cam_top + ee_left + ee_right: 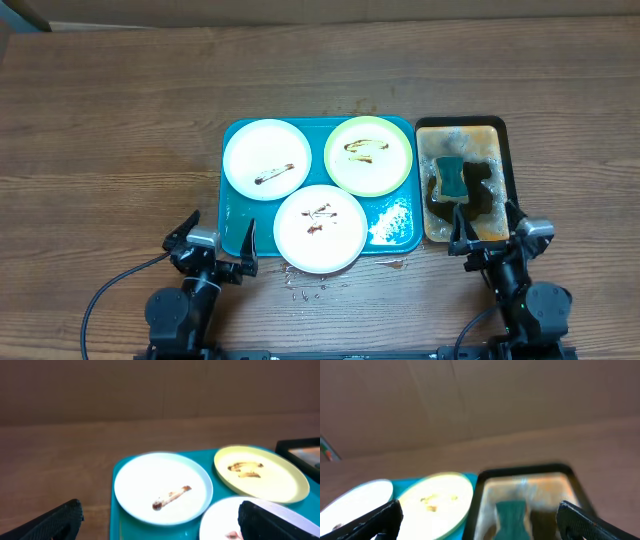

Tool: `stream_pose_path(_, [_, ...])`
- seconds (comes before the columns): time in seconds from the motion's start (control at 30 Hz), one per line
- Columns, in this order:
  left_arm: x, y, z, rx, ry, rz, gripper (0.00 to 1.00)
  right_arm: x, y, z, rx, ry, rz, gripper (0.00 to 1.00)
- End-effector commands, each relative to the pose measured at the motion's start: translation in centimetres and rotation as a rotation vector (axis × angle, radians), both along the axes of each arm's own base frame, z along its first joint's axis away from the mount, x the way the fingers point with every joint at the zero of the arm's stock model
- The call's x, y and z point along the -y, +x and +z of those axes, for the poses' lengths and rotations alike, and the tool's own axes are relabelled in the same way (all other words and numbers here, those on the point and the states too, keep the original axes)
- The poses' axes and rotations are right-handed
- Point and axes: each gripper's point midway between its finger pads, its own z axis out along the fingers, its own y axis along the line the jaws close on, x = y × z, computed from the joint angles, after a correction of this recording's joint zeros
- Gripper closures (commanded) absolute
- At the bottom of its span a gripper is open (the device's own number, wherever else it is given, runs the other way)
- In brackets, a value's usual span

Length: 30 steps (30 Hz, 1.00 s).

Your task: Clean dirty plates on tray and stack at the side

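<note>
The robot has to raise its left gripper next, tilt it downward and move it outward, then bring it down onto the front plate's rim (278,232) (203,528) beside the bare tray corner, where a finger fits.
Three plates lie on the teal tray (232,215). A white plate (266,159) with a brown streak is at the back left, a pale yellow-green plate (368,153) with sauce is at the back right, and a white plate (320,227) with smears is at the front, overhanging the tray's near rim. In the left wrist view I see the tray (120,510), the streaked white plate (162,487), the yellow-green plate (260,472) and the front plate (220,520). My left gripper (212,245) is open and empty at the tray's front left corner. My right gripper (492,238) is open and empty.
A smaller black-rimmed, brown-stained tray (504,170) stands right of the teal tray and holds a teal sponge (451,178); both show in the right wrist view, tray (482,485) and sponge (512,515). Water drops (305,290) lie on the wooden table before the teal tray.
</note>
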Motion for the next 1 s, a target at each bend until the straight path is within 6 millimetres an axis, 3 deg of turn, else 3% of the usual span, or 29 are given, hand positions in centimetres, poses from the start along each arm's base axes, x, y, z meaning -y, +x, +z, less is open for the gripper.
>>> stream_pose_path(0.0, [0.0,-0.5,3.1,-0.001,-0.017,0.006,0.0,0.0,-0.6,1.6,-0.02,0.064,-0.003,0.0])
stream_pose_path(0.3, [0.2,-0.2,6.4,-0.23,-0.022,-0.002,0.0,-0.1,-2.6,4.3,-0.242,0.122,-0.008,0.0])
stream_pose_path(0.47, [0.3,0.0,8.0,-0.429,-0.026,-0.009,0.0,-0.5,-2.7,5.3,-0.412,0.114,0.001,0.0])
stream_pose_path(0.7, [1.6,-0.7,8.8,-0.705,-0.068,-0.07,0.0,-1.0,-1.5,4.9,-0.747,0.096,0.002,0.0])
stream_pose_path(0.97, [3.0,0.3,7.0,-0.839,-0.191,-0.099,0.0,-1.4,1.8,4.4,-0.954,0.051,0.017,0.0])
